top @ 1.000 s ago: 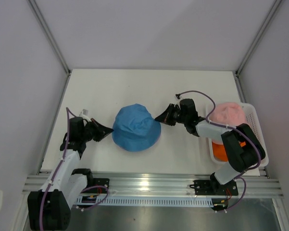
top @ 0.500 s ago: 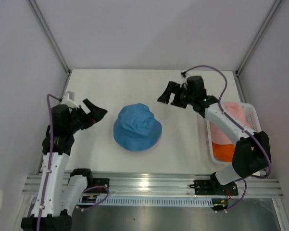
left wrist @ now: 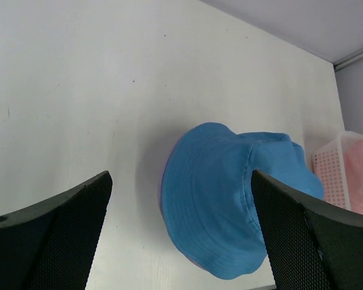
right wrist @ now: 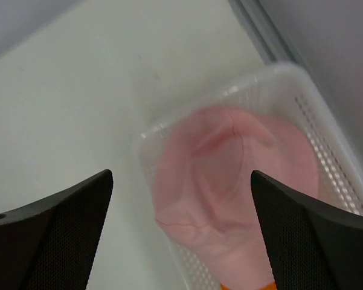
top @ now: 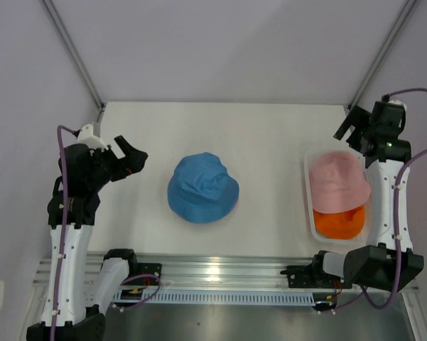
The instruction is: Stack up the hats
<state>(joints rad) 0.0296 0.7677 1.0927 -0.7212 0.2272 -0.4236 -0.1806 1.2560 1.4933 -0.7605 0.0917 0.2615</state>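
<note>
My right gripper is going down and back over the basket [top: 310, 206] next, onto the pink hat's middle [top: 332, 174]. The pink hat lies on top, over the orange one.
A blue hat [top: 202, 188] lies crown up in the middle of the table, and in the left wrist view the same blue hat [left wrist: 241, 199] shows a thin lavender edge [left wrist: 161, 196] under its brim. A pink hat [top: 339, 181] rests over an orange hat [top: 339, 224] in the white basket [top: 310, 206] at the right. My left gripper [top: 133, 155] hangs open, raised well to the left of the blue hat, nothing between its fingers [left wrist: 180, 178]. My right gripper [top: 349, 126] is open and empty, high over the basket's far end, looking down on the pink hat [right wrist: 235, 175].
The basket's rim [right wrist: 278, 72] sits close to the right wall and its corner post [top: 380, 60]. A metal rail [top: 220, 273] runs along the near table edge. White walls close in the left, back and right.
Both grippers opened and left the blue hat's brim. The left arm rose and drew back to the left. The right arm swung far right, above the basket. The blue hat stays put.
</note>
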